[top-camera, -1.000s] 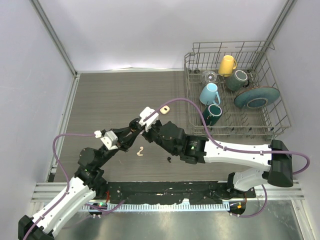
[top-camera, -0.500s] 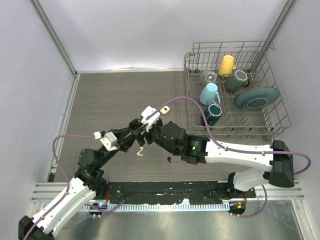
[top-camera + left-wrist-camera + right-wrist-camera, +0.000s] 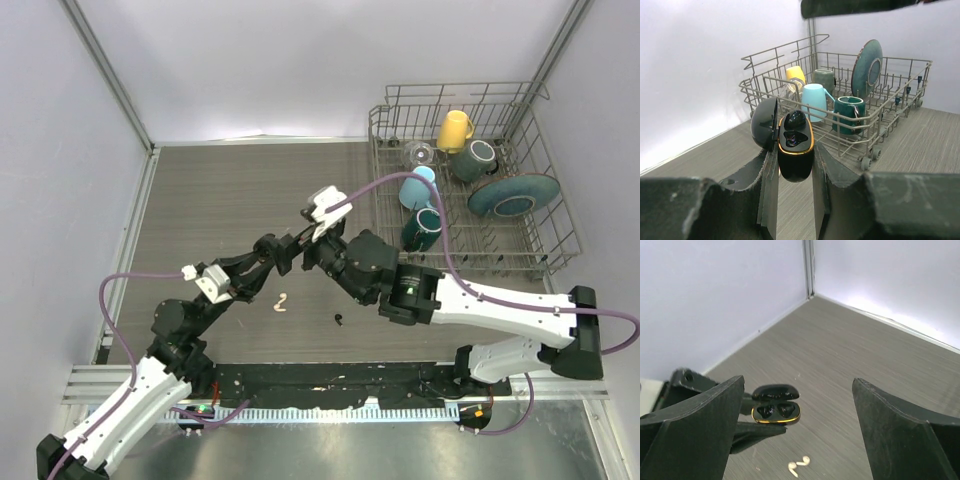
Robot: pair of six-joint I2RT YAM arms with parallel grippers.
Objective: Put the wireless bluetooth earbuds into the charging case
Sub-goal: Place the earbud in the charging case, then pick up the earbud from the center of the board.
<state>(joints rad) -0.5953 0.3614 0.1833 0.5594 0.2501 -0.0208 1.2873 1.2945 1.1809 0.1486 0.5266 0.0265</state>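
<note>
The black earbud (image 3: pixel 338 319) is below on the tabletop, nearer my base. Next, I will move my right gripper back and down and tilt its open fingers onto the earbud.
My left gripper (image 3: pixel 795 167) is shut on the black, gold-rimmed charging case (image 3: pixel 795 150), held above the table with its lid (image 3: pixel 765 122) swung open. A glossy black earbud (image 3: pixel 796 119) appears to sit in the far well. My right gripper (image 3: pixel 799 382) hangs open just above the case (image 3: pixel 776 411), with nothing between its fingers. In the top view the case (image 3: pixel 270 250) is at the table's middle, with the right gripper (image 3: pixel 300 243) beside it. Two cream-white earbuds (image 3: pixel 281 302) lie on the table below, also in the right wrist view (image 3: pixel 799 465). A black earbud (image 3: pixel 340 320) lies further right.
A wire dish rack (image 3: pixel 470 180) with mugs and a plate stands at the back right; it fills the background of the left wrist view (image 3: pixel 840 110). White walls close the table on the left and far sides.
My right gripper has gone from shut to wide open and drawn back up and to the right, away from the case. The left gripper keeps its hold on the case.
</note>
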